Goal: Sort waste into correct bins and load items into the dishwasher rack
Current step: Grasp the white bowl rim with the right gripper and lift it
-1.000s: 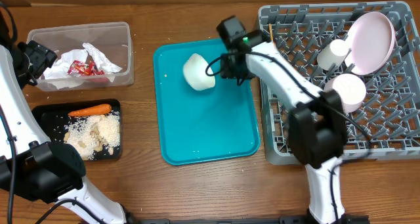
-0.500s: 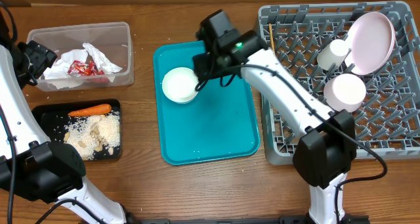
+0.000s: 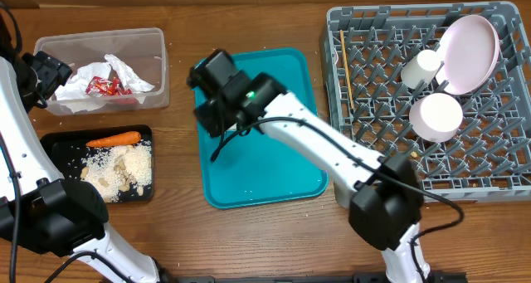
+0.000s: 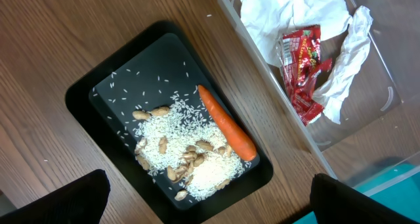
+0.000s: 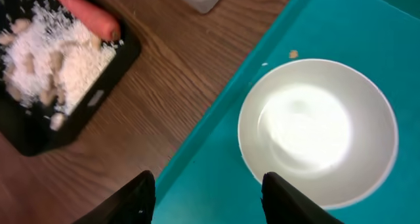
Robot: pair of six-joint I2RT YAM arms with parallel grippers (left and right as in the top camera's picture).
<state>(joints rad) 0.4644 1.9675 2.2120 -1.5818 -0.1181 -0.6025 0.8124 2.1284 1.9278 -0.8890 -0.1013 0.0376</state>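
Observation:
I will next lower my right gripper and move it toward the small white bowl [image 5: 318, 132], onto the bowl's rim beside the gripper's finger, because only tray shows between my fingers.
In the right wrist view a small white bowl [image 5: 318, 132] stands upright on the teal serving tray [image 5: 216, 152]. My right gripper [image 5: 213, 201] hangs open just above the tray; only tray shows between its fingers, and the bowl's rim lies beside the right finger. From overhead the right gripper [image 3: 211, 117] covers that bowl. The dishwasher rack [image 3: 498, 179] holds the pinkish plate [image 3: 469, 51], a white cup [image 3: 421, 67], another bowl [image 3: 436, 115] and the wooden stick [image 3: 345, 67]. My left gripper [image 4: 213, 201] is wide open above the black tray [image 4: 85, 96].
The black tray [image 3: 50, 146] holds a carrot [image 3: 114, 139] and rice with nuts [image 3: 120, 171]. The clear tub [image 3: 149, 42] behind it holds white napkins [image 3: 124, 71] and a red wrapper [image 3: 104, 85]. The left arm [image 3: 17, 125] stands along the table's left edge.
The right gripper has swung left across the teal tray. The bowl went from lying tilted in its jaws to standing upright on the tray, and the jaws have opened. The left arm has not moved.

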